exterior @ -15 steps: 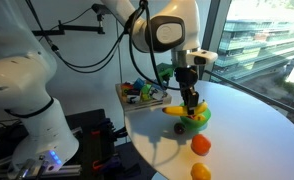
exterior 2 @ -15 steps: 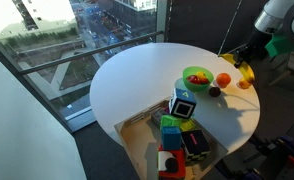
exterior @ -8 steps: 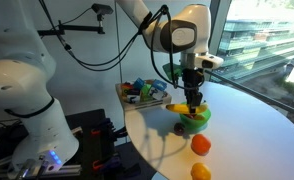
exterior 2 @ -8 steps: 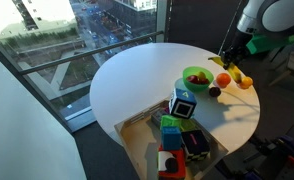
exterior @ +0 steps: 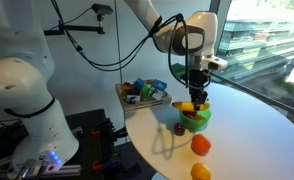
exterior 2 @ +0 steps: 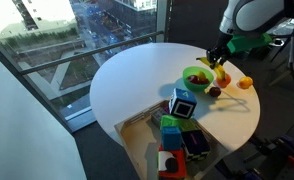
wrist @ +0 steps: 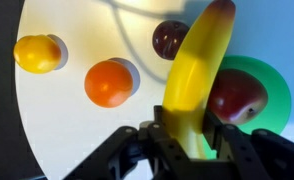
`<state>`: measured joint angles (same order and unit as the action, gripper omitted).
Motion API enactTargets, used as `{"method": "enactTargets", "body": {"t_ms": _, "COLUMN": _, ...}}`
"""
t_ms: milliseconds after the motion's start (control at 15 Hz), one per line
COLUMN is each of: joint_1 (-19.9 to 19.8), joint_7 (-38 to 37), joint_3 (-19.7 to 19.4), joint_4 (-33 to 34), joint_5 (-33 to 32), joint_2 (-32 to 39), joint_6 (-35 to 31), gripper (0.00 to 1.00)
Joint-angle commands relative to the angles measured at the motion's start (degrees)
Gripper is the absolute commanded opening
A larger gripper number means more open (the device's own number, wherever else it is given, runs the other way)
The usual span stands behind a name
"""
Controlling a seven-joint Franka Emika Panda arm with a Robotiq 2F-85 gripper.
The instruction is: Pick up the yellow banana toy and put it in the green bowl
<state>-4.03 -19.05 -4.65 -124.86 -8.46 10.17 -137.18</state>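
Next, my gripper needs to go to the right in the wrist view and down to release the banana (exterior: 192, 107), since the green bowl lies below it and to that side.
My gripper (wrist: 185, 135) is shut on the yellow banana toy (wrist: 192, 70) and holds it in the air, partly over the green bowl (wrist: 272, 80). A red apple-like toy (wrist: 232, 95) lies in the bowl. In both exterior views the banana (exterior: 192, 107) (exterior 2: 216, 70) hangs from the gripper (exterior: 198, 100) (exterior 2: 216, 62) just above the bowl (exterior: 195, 119) (exterior 2: 196, 77). The banana's ends stick out on both sides of the fingers.
On the round white table (exterior: 237, 140) lie a dark plum toy (wrist: 169, 38) beside the bowl, an orange fruit toy (wrist: 109, 83) and a yellow-orange one (wrist: 37, 52). A tray of mixed toys (exterior 2: 177, 135) stands at the table edge.
The gripper has carried the banana closer to the bowl. The fruit toys on the table have not moved.
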Motion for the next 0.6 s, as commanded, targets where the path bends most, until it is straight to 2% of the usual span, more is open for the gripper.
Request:
{"method": "enactTargets", "body": {"t_ms": 0, "joint_1": 1.12, "joint_7": 0.07, "joint_3": -0.35, "joint_4": 4.57, "joint_5": 0.98, "joint_2": 3.34, "joint_6": 1.9, "gripper": 0.16}}
{"method": "enactTargets", "body": {"t_ms": 533, "joint_1": 2.58, "joint_7": -0.87, "joint_3": -1.03, "joint_4": 7.6, "joint_5": 0.0, "joint_2": 7.62, "joint_6": 0.79, "gripper": 0.16}}
